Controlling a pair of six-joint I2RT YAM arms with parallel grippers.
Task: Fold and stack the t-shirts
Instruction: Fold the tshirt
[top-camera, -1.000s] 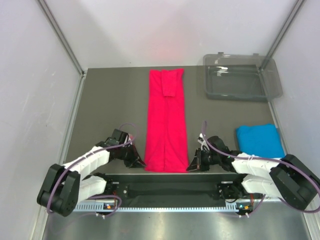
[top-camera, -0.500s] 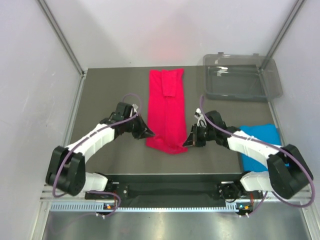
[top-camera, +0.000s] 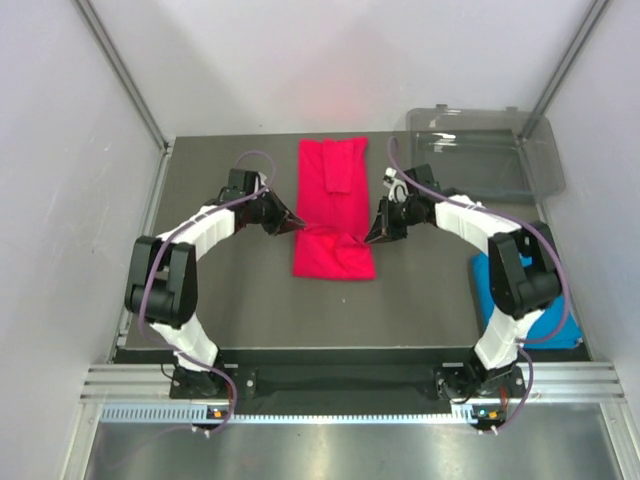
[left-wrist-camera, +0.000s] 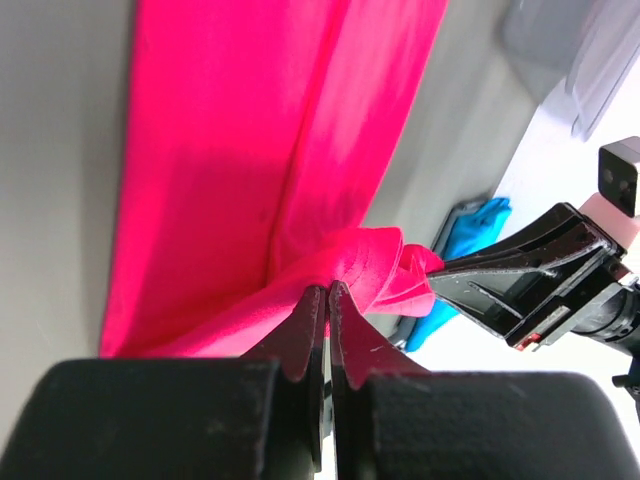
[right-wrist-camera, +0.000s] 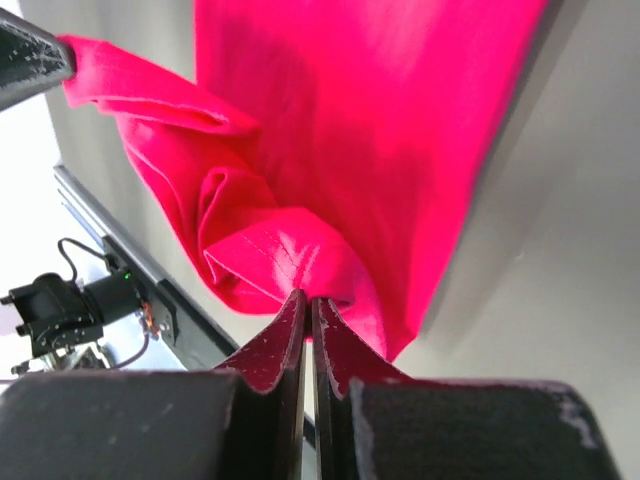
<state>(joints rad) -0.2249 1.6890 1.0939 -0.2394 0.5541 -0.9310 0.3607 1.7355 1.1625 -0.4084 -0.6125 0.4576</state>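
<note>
Next, my left gripper carries the t-shirt's hem corner outward and down and releases it on the t-shirt's flat edge (top-camera: 303, 197), as that lies outward of and below the gripper.
The crimson-pink t-shirt (top-camera: 335, 215) lies as a long strip in the middle of the table, its near end lifted and doubled back over itself. My left gripper (top-camera: 297, 224) is shut on the hem's left corner (left-wrist-camera: 327, 290), pinching pink cloth (left-wrist-camera: 250, 150). My right gripper (top-camera: 372, 235) is shut on the right corner (right-wrist-camera: 307, 297), with a bunched fold of cloth (right-wrist-camera: 260, 250) hanging from it. Both corners are held above the shirt's middle. The sky blue t-shirt (top-camera: 558, 322) lies folded at the near right, mostly hidden under my right arm.
A clear grey plastic tray (top-camera: 480, 150) stands at the far right corner. White walls and metal posts close in the table on both sides. A black rail (top-camera: 340, 380) runs along the near edge between the arm bases.
Both grippers have carried the pink shirt's near hem away from the arm bases toward the far side. The near half now folds over, so the shirt looks shorter.
</note>
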